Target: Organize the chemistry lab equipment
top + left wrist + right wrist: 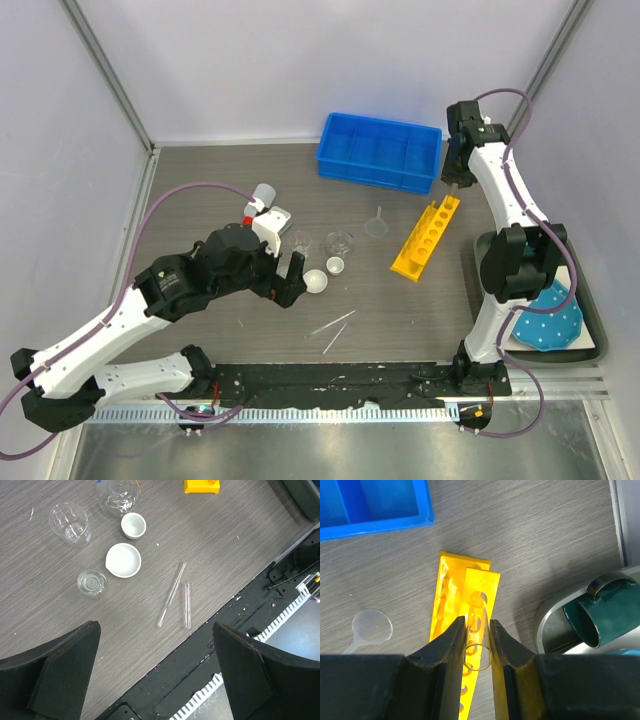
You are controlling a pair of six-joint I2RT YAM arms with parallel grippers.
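The glass tube at the rack's end hole [450,203] [479,597] comes down in my right gripper next, and then the gripper releases the tube there.
My right gripper [478,630] is shut on an upright clear glass tube [478,652], its lower end at the end hole of the yellow holed rack [476,592]. In the top view that gripper [452,185] hangs over the rack's [425,238] far end. My left gripper [290,280] is open and empty, hovering high over mid table. Under it lie two thin glass tubes [171,594] [187,605], two white dishes [123,559] [133,525] and clear beakers [70,524] [92,582]. A glass funnel [377,226] lies left of the rack. The red-capped squeeze bottle [262,200] lies behind my left arm.
A blue divided bin [380,150] stands at the back. A grey tray [590,330] at the right holds the blue dotted plate [548,315]. The teal mug [605,615] lies on its side right of the rack. The black front rail [210,660] borders the near table edge.
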